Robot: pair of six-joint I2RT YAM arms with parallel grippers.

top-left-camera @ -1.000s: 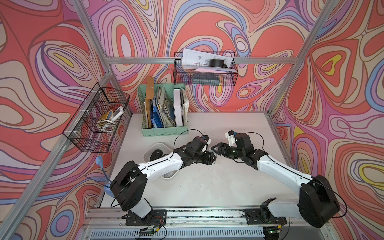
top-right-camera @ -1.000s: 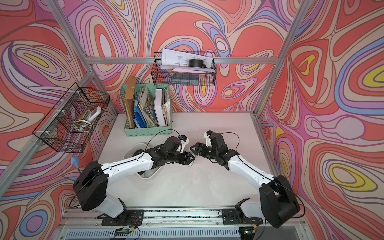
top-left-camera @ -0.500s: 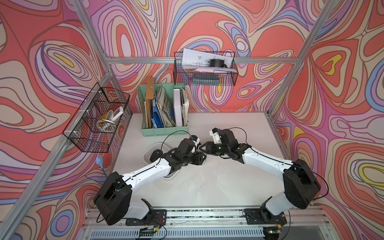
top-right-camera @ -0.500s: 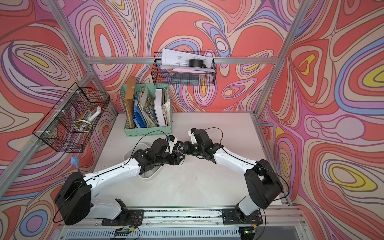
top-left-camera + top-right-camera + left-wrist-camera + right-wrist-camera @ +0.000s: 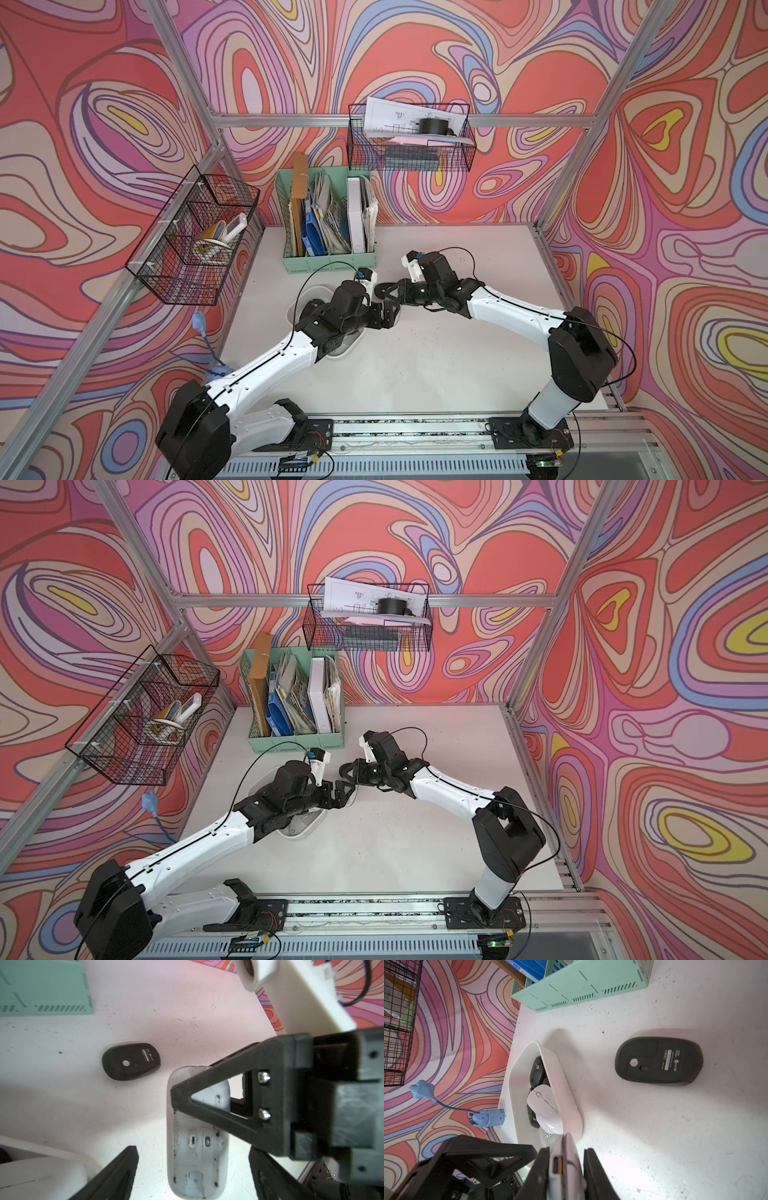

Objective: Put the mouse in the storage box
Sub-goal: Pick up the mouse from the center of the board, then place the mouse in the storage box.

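Observation:
The mouse is still hanging outside the storage box's rim, so next I need to move my right gripper back and over the box's near end point(image 5: 347, 344) point(image 5: 544, 1138), lower it and let go of the mouse.
The mouse point(image 5: 197, 1157) is white and shows its underside in the left wrist view. My right gripper point(image 5: 566, 1150) is shut on it edge-on, and its charging port faces the right wrist camera. My left gripper point(image 5: 193, 1151) is open, its fingers standing well clear on either side of the mouse. In both top views the two grippers meet tip to tip, left point(image 5: 388, 318) and right point(image 5: 384, 291), and hide the mouse. The storage box point(image 5: 564, 1088), a low white bin, lies just beside them under my left wrist point(image 5: 299, 307). It holds a white mouse point(image 5: 546, 1109) and a black one point(image 5: 536, 1070).
Another black mouse point(image 5: 658, 1061) lies upside down on the table near the mint-green file organiser point(image 5: 328, 224). Black wire baskets hang on the left wall point(image 5: 195, 237) and the back wall point(image 5: 409, 137). A blue lamp with a flower-shaped head stands at the table's left edge.
Both arms have moved left toward the box. My right gripper has closed on the white mouse, and my left gripper has opened and let it go.

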